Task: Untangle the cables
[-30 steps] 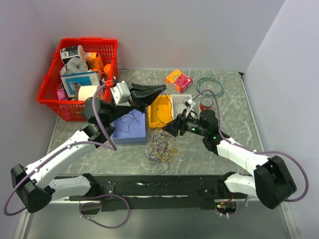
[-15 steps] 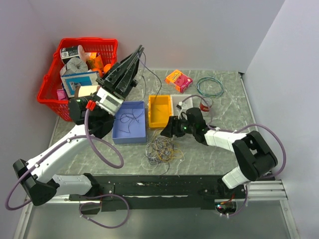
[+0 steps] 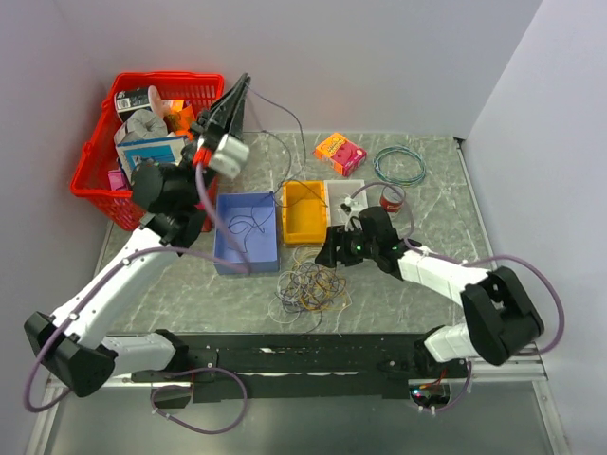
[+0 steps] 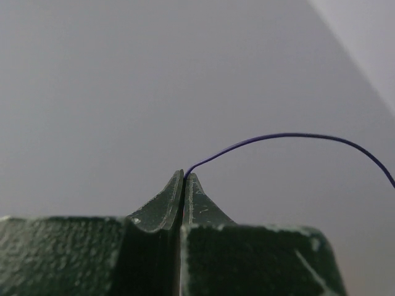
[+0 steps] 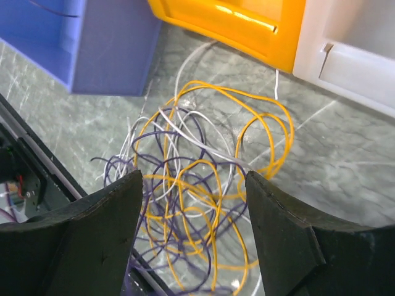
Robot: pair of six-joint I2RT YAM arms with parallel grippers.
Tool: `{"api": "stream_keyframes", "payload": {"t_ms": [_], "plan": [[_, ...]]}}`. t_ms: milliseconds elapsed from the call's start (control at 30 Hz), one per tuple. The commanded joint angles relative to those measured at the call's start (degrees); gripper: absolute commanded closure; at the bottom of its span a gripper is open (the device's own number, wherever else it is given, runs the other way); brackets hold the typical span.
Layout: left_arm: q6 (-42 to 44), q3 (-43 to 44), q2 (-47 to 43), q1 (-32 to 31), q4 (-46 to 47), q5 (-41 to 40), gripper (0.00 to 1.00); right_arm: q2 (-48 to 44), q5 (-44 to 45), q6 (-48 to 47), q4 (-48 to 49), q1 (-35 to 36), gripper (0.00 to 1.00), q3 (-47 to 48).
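The blue bin (image 3: 247, 230) with purple wires in it is below my left gripper. My left gripper should next tilt down and move lower over the bin to let go of the purple wire.
The cables (image 3: 308, 286) lie in a tangled bunch of purple, yellow-orange and white loops on the table in front of the bins; they also show in the right wrist view (image 5: 197, 203). My left gripper (image 3: 244, 82) is raised high near the red basket, shut on one purple wire (image 4: 271, 139) that arcs from its tips down towards the table (image 3: 289, 128). My right gripper (image 3: 327, 256) is open, just above the right edge of the bunch, with its fingers (image 5: 108, 228) either side of the loops.
A blue bin (image 3: 246, 233) holding purple wires, an orange bin (image 3: 305, 210) and a white bin (image 3: 341, 194) stand behind the bunch. A red basket (image 3: 104, 142) of items sits at the back left. A teal wire ring (image 3: 398, 164) and an orange box (image 3: 340, 152) lie at the back right.
My left gripper has swung from pointing right over the bins to pointing up near the basket, drawing the purple wire up with it. My right gripper has stayed by the bunch.
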Motion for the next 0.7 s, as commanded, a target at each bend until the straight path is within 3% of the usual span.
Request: {"api": "stream_keyframes", "payload": {"t_ms": [0,333,667], "plan": [[-4.8,-4.0,1.6,7.7,-7.6,-4.3,0.99,-6.1,2.5,-4.4,-4.8,0.3,0.25,2.8],[-5.3,-18.6,2.0,13.5,-12.6,2.2,0.99,-9.7,3.8,-5.4,-7.6,0.3,0.24,1.4],[-1.9,-25.3,4.2,19.5,-15.0,6.2,0.99,-13.1,4.6,-5.8,-9.5,0.3,0.24,0.6]]}}
